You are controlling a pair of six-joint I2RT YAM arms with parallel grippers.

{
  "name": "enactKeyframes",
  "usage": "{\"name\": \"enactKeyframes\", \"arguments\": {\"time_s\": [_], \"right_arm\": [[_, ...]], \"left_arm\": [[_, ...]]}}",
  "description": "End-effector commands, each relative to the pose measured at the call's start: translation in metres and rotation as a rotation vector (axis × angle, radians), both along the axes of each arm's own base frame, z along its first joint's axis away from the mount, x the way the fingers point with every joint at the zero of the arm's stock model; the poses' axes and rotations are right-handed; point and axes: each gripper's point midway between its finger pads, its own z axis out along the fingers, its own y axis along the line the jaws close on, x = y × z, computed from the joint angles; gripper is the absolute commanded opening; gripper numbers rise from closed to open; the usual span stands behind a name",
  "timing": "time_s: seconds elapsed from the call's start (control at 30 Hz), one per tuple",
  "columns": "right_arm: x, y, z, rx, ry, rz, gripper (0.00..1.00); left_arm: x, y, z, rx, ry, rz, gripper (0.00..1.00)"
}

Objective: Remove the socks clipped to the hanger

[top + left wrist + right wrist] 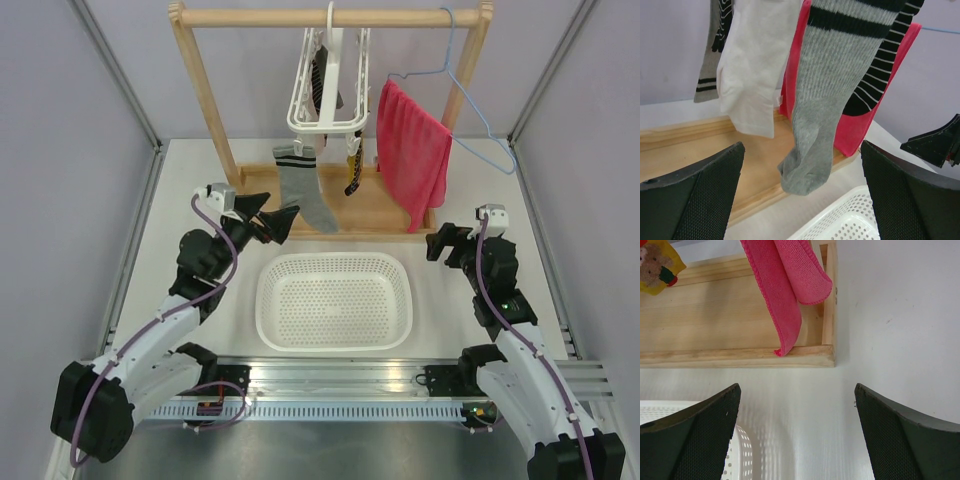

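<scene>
I need to move my left gripper to the right in the top view next and close the fingers on the grey sock's foot, since it hangs free there.
The white frame hanger hangs from the wooden rail with socks clipped under it. The grey sock with a dark-striped cuff hangs lowest at the front left. A black-and-white striped sock with mustard yellow hangs to its right. In the left wrist view the grey sock is right ahead, with a white sock to its left and the striped sock behind it. My left gripper is open, just left of the grey sock's toe, not touching it. My right gripper is open and empty, low near the rack's right end.
A white perforated basket sits on the table between the arms. A red towel hangs on a thin blue wire hanger at the right. The wooden rack base lies ahead of the right gripper.
</scene>
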Motion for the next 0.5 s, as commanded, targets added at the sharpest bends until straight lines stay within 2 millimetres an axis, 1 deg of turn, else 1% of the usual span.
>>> {"name": "enactKeyframes", "arguments": {"time_s": [0.0, 0.07, 0.1, 0.2, 0.3, 0.43, 0.47], "right_arm": [[0.005, 0.003, 0.011, 0.013, -0.043, 0.011, 0.98], [0.005, 0.003, 0.010, 0.015, -0.041, 0.010, 0.98], [0.006, 0.003, 0.010, 0.014, -0.040, 0.010, 0.98], [0.006, 0.004, 0.010, 0.015, -0.040, 0.012, 0.98], [0.006, 0.004, 0.010, 0.015, -0.040, 0.012, 0.98], [0.007, 0.003, 0.009, 0.014, -0.038, 0.010, 0.98], [0.006, 0.007, 0.009, 0.022, -0.035, 0.032, 0.98]], "left_arm": [[-0.001, -0.006, 0.045, -0.046, -0.138, -0.033, 1.00], [0.001, -0.009, 0.046, -0.047, -0.134, -0.050, 1.00], [0.005, -0.013, 0.045, -0.043, -0.125, -0.061, 1.00], [0.007, -0.022, 0.038, -0.029, -0.104, -0.102, 0.98], [0.008, -0.024, 0.034, -0.025, -0.094, -0.108, 0.89], [0.002, -0.031, 0.033, -0.019, -0.095, -0.122, 0.75], [0.001, -0.032, 0.030, -0.011, -0.088, -0.122, 0.72]]}}
